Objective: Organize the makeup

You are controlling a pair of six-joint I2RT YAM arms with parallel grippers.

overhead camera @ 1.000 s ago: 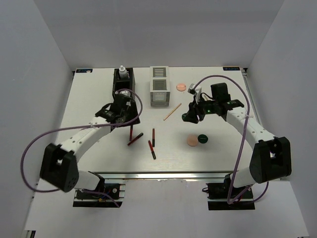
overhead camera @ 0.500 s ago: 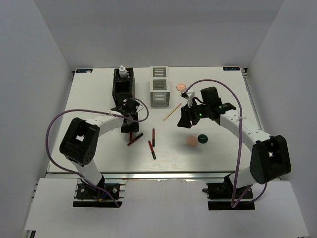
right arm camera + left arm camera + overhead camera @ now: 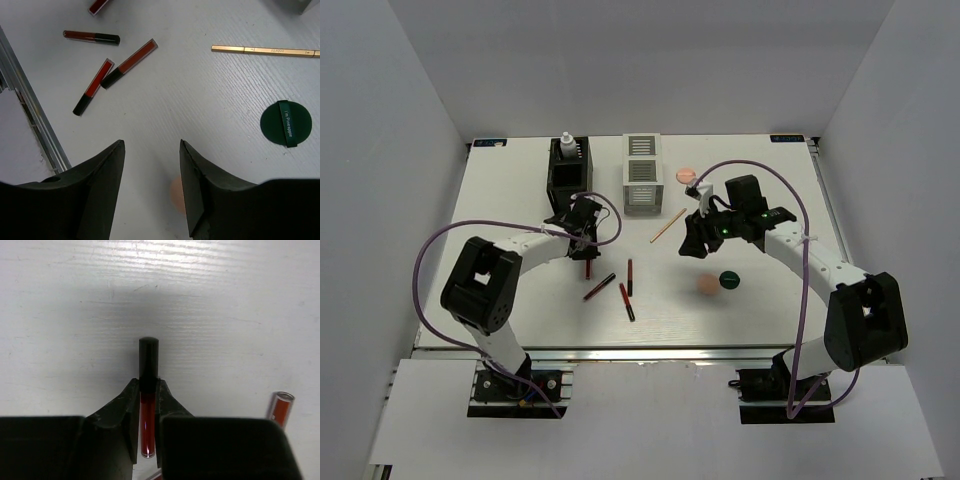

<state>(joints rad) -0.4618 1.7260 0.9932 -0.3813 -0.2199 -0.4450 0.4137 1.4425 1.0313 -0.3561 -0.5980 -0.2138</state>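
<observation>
The bottle occupies the black box's back. My left gripper rises off the table next and carries the dark red tube outward over the black box's front section [image 3: 568,176] to release it.
In the left wrist view my left gripper [image 3: 148,391] is shut on a slim dark red tube with a black cap [image 3: 148,365], which lies on the white table. From above, that gripper [image 3: 584,243] is just in front of the black slatted box [image 3: 570,178]. Three more tubes [image 3: 599,286] [image 3: 629,276] [image 3: 627,302] lie near the middle. My right gripper [image 3: 152,145] hangs open over bare table. A peach disc [image 3: 175,194] peeks out beside its right finger, and a dark-green disc [image 3: 286,123] and a thin wooden stick [image 3: 265,50] lie further off.
A white bottle [image 3: 567,143] stands in the back of the black box. The white slatted box [image 3: 642,172] is at the back centre, with a second peach disc [image 3: 685,175] to its right. A metal rail [image 3: 35,115] marks the table's near edge.
My left arm swung in toward the tubes and its jaws closed on one tube. My right gripper shifted left and toward the near edge, then held still, staying open.
</observation>
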